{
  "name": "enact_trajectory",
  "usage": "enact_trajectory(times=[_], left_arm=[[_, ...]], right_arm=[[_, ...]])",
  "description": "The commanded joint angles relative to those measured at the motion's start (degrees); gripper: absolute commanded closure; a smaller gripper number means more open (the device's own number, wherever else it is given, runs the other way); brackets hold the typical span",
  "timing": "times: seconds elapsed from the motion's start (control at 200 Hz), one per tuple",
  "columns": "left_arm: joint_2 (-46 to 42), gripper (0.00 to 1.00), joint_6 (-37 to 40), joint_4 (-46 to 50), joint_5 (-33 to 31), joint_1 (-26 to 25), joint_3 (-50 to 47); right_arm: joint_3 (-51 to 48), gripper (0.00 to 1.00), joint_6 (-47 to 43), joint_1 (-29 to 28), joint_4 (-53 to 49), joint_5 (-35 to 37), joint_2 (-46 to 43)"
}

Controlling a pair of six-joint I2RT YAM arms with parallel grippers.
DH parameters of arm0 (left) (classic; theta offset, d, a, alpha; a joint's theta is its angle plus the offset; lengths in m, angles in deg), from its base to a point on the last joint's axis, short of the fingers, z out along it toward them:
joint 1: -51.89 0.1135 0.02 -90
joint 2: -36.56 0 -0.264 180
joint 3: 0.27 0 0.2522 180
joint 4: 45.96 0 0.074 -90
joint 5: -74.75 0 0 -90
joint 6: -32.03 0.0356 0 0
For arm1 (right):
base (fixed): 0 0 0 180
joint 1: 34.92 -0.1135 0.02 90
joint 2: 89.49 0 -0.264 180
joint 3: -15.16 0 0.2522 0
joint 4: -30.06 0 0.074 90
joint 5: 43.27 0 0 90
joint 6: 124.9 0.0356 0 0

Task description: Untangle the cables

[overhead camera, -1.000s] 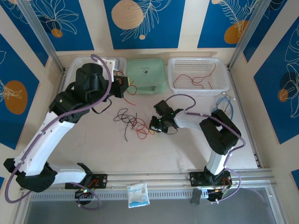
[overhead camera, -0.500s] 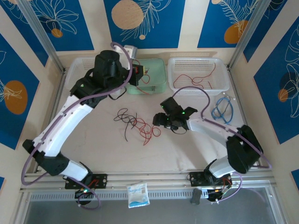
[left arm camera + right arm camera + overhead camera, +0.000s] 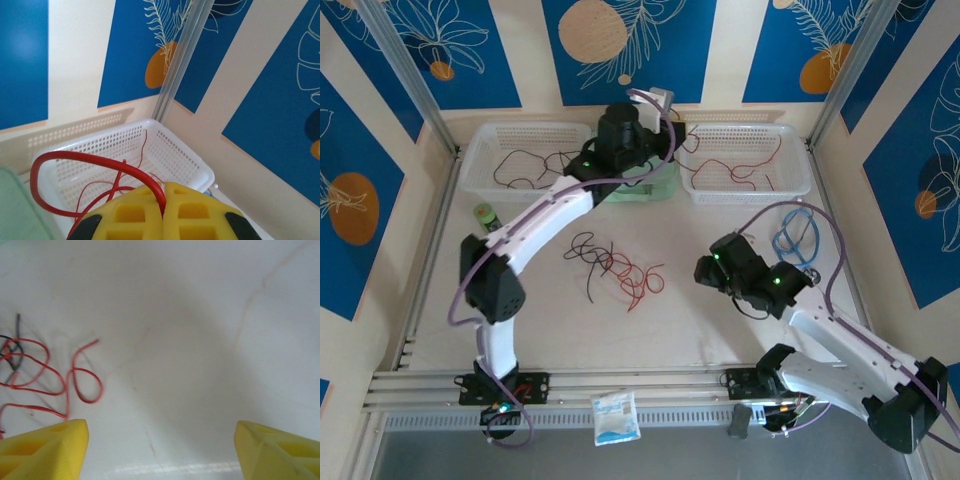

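Observation:
The white basket with red cables lies below and ahead of my left gripper, which moves over it next and lowers to release this red cable there.
A tangle of red and dark cables (image 3: pixel 615 268) lies on the table's middle. My left gripper (image 3: pixel 665 140) is at the back, beside the right white basket (image 3: pixel 790 185), and reads shut. In the left wrist view its yellow fingers (image 3: pixel 135 212) are shut on a red cable (image 3: pixel 75 159) that loops out to the left above that basket (image 3: pixel 175 150), where thin red cables (image 3: pixel 100 192) lie. My right gripper (image 3: pixel 705 270) stands open to the right of the tangle. Between its fingertips (image 3: pixel 50 445) is bare table, with a red cable's end (image 3: pixel 75 385) off to the left.
The left white basket (image 3: pixel 480 175) holds dark cables. A green box (image 3: pixel 645 188) sits between the baskets. A light-blue stethoscope (image 3: pixel 795 235) lies at the right, a small green object (image 3: pixel 483 213) at the left, and a white packet (image 3: pixel 616 415) on the front rail.
My left arm swung from the left basket rightward to the right basket, carrying the red cable. My right gripper opened and drew back to the right, away from the tangle.

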Motion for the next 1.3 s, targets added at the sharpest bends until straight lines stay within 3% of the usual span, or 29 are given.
enact_trajectory(times=[0.0, 0.205, 0.45, 0.585, 0.62, 0.7, 0.78, 0.86, 1.09, 1.291], left_arm=[[7.61, 0.99, -0.82, -13.60, 1.83, -0.44, 4.98], [24.30, 1.00, -4.85, -19.91, 2.13, -0.42, 17.05], [41.79, 1.00, -9.36, -13.00, 0.50, -0.44, 35.72], [45.70, 0.99, -11.43, -10.85, -0.04, -0.44, 37.95], [45.94, 0.95, -11.58, -10.35, 0.38, -0.43, 37.88], [45.88, 0.73, -11.59, -8.84, 1.94, -0.51, 37.77], [44.95, 0.31, -10.76, -6.33, 2.72, -0.62, 37.80], [43.16, 0.01, -9.20, -2.48, 2.49, -0.55, 37.77], [38.03, 0.00, -5.03, 11.32, -1.07, -0.66, 37.78], [37.01, 0.00, -3.27, 18.42, -0.28, -0.66, 38.38]], right_arm=[[-2.06, 0.23, 3.57, 0.00, -3.78, 0.68, -2.88], [-4.52, 0.23, 5.63, -0.94, -4.06, -1.25, -4.11], [-4.45, 0.23, 6.40, -1.19, -3.66, -1.24, -3.76], [-3.66, 0.22, 5.70, -0.74, -3.53, -0.83, -3.31], [-3.47, 0.22, 5.53, -0.56, -3.43, -0.93, -3.12], [-3.20, 0.22, 5.19, -0.31, -2.80, -1.36, -2.64], [-2.71, 0.22, 4.99, -0.21, -2.46, -1.78, -2.13], [-2.26, 0.22, 5.20, -0.18, -2.46, -2.12, -1.61], [-1.13, 0.22, 7.44, -0.07, -4.65, -2.25, -0.83], [0.00, 0.23, 6.68, 0.15, -4.17, -2.60, 0.14]])
